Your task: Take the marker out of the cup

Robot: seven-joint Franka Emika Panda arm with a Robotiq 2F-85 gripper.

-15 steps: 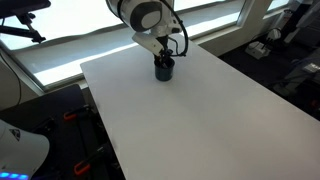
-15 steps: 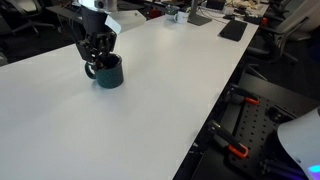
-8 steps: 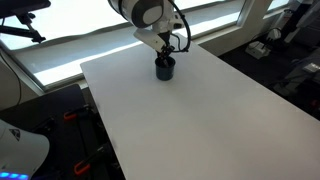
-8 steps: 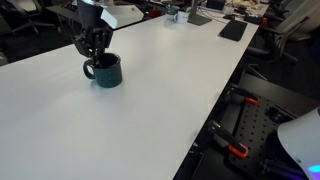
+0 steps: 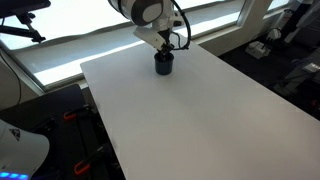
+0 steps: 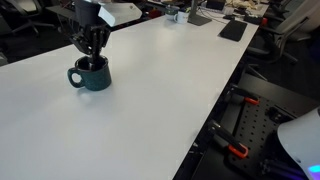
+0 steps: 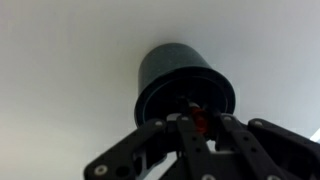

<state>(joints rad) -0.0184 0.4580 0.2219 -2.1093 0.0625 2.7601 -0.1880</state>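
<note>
The marker stands inside the cup. I should raise my gripper above the cup's rim, then lower it over the bare tabletop away from its handle [image 6: 165, 83] to release.
A dark teal cup [image 6: 92, 78] with a handle stands on the white table [image 6: 170, 110], also seen in an exterior view [image 5: 164, 67]. My gripper [image 6: 92, 52] hangs straight above the cup, its fingertips at the rim [image 5: 164, 52]. In the wrist view the cup [image 7: 170, 75] lies just beyond my gripper [image 7: 197, 126], and the fingers are shut on the red top of the marker [image 7: 197, 119] that sticks out of the cup. The rest of the marker is hidden inside the cup.
The table edge [image 6: 215, 110] drops off to a floor with black equipment and cables. A keyboard [image 6: 233, 30] and small items lie at the table's far end. A window ledge [image 5: 60, 55] runs behind the table.
The gripper has shifted slightly sideways, and the cup has slid with it across the table. The fingers stay closed around the marker top.
</note>
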